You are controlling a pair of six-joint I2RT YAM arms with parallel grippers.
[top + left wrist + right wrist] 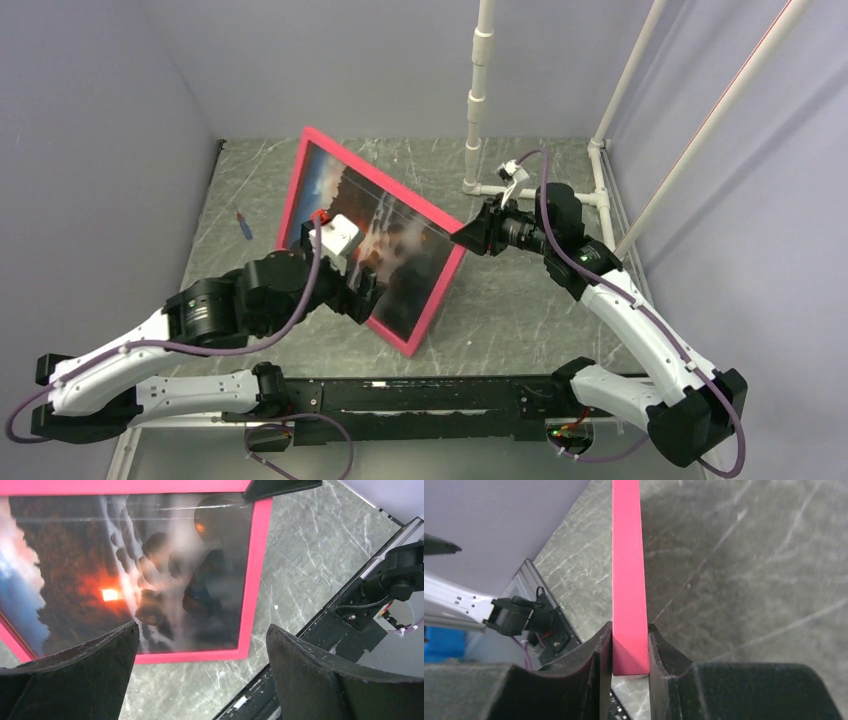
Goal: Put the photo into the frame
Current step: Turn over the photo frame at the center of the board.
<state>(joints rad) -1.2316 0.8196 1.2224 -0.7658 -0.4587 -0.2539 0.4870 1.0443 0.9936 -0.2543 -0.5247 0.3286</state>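
My right gripper should move down and back to the marble-patterned table and let go of the frame's corner, because the photo (400,270) is inside the frame's pink edges but the frame is tilted.
The frame (438,300), with narrow pink edges, stands tilted on its lower edge on the marble-patterned table. The photo (400,270), dark rocks and clouds with an orange glow, shows inside the pink edges. My right gripper (468,238) is shut on the frame's upper right corner; in the right wrist view its fingers (630,630) clamp the pink edge (628,570) from both sides. My left gripper (360,295) is open and empty in front of the frame's lower part. In the left wrist view the jaws (202,626) stand wide apart before the photo (100,570) and the pink corner (257,570).
A small blue and red pen-like object (243,226) lies on the table left of the frame. A white pipe stand (478,110) rises at the back right. A black rail (420,395) runs along the near edge. Grey walls close in on three sides.
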